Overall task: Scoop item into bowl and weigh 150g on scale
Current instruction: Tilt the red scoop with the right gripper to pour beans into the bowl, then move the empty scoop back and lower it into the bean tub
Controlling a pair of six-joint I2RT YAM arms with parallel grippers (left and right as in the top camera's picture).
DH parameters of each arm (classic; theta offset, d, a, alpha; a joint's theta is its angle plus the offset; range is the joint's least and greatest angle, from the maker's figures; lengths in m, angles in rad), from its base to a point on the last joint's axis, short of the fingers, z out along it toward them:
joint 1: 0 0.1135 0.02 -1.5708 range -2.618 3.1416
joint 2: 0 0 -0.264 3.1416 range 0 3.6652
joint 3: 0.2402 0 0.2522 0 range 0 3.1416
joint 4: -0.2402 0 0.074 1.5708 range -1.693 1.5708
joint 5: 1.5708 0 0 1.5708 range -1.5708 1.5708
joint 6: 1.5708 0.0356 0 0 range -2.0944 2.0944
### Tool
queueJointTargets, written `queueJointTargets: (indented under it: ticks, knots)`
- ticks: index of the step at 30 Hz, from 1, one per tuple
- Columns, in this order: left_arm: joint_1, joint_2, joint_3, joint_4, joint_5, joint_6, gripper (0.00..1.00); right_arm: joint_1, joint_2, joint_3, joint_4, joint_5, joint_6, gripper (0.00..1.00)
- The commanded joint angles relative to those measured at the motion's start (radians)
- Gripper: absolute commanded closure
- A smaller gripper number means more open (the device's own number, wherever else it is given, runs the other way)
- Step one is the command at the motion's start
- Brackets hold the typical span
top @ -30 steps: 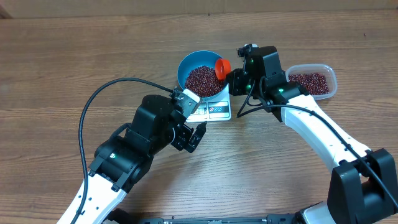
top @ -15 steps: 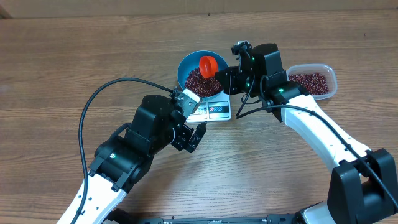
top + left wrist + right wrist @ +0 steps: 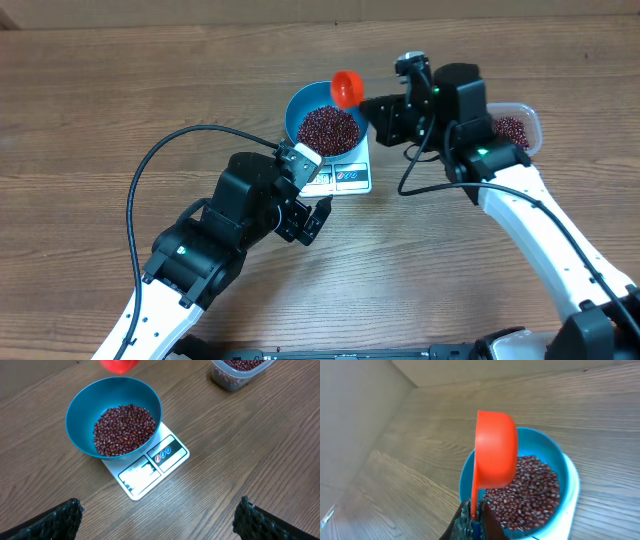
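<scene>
The scoop (image 3: pixel 347 88) is tipped empty over the bowl. The right gripper moves to the right in the overhead view and down onto the tub's beans next, then releases it.
A blue bowl (image 3: pixel 294 108) holding the dark red-brown beans (image 3: pixel 328 128) stands on the white scale (image 3: pixel 345 178). My right gripper (image 3: pixel 374 106) is shut on the handle of an orange scoop (image 3: pixel 347 88), which hangs above the bowl's far rim. In the right wrist view the scoop (image 3: pixel 495 450) is turned on its side over the bowl (image 3: pixel 555 452) and its inside is hidden. My left gripper (image 3: pixel 310 215) hovers in front of the scale, open and holding nothing. In its wrist view the fingers (image 3: pixel 55 522) stand far apart over bare wood, with the bowl (image 3: pixel 80 410) and scale (image 3: pixel 155 467) ahead.
A clear plastic tub (image 3: pixel 530 125) with more beans sits at the back right, partly under my right arm, and shows as the tub (image 3: pixel 235 372) in the left wrist view. The left arm's black cable (image 3: pixel 150 165) loops over the wooden table.
The scoop swung from the bowl's right rim over the beans, then rose to the far rim as my right arm pulled back to the right. The left arm stayed still.
</scene>
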Motion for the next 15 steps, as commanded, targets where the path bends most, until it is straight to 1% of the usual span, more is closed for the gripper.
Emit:
queueJointTargets:
  ticks: [1, 15]
  knots:
    - [0.005, 0.006, -0.008, 0.001, 0.01, 0.019, 0.0, -0.044, -0.043, 0.035, -0.022, -0.004, -0.005, 0.96]
    - [0.005, 0.006, -0.008, 0.001, 0.01, 0.019, 0.01, -0.272, -0.085, 0.035, -0.202, -0.001, -0.004, 0.96]
